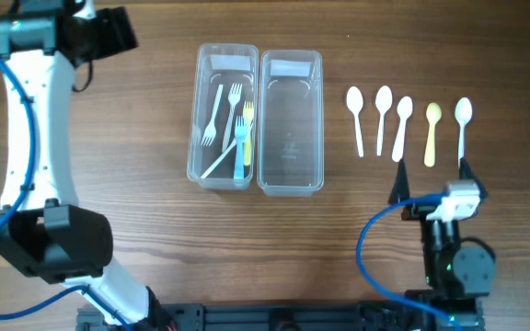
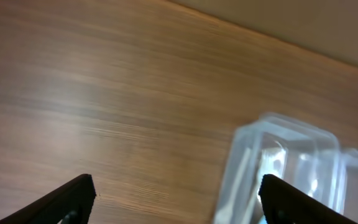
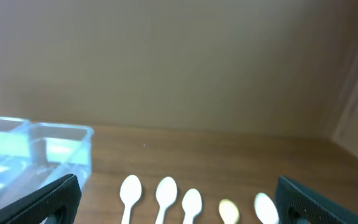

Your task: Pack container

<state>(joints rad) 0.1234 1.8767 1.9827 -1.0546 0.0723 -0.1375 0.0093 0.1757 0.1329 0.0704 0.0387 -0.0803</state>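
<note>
The right gripper moves outward next, tilts its outward-facing fingers down and lowers them around the middle spoon's neck (image 1: pixel 402 120) (image 3: pixel 189 218), which is outward of and below the gripper.
Two clear plastic containers stand side by side at table centre. The left container (image 1: pixel 222 116) holds several forks, white, yellow and blue (image 1: pixel 240 138). The right container (image 1: pixel 291 120) holds nothing. Several spoons lie in a row to the right: white ones (image 1: pixel 355 119) and a yellow one (image 1: pixel 432 132); they also show in the right wrist view (image 3: pixel 165 194). My left gripper (image 2: pixel 176 199) is open and empty, at the far left, with the left container's corner (image 2: pixel 278 168) between its fingertips' view. My right gripper (image 1: pixel 431 179) (image 3: pixel 176 202) is open and empty, near the front edge, higher than the spoons and closer to my base.
The wooden table (image 1: pixel 136 184) spans the whole view. My left arm (image 1: pixel 26 129) runs along the left edge. A wall (image 3: pixel 166 62) rises beyond the table's far edge in the right wrist view.
</note>
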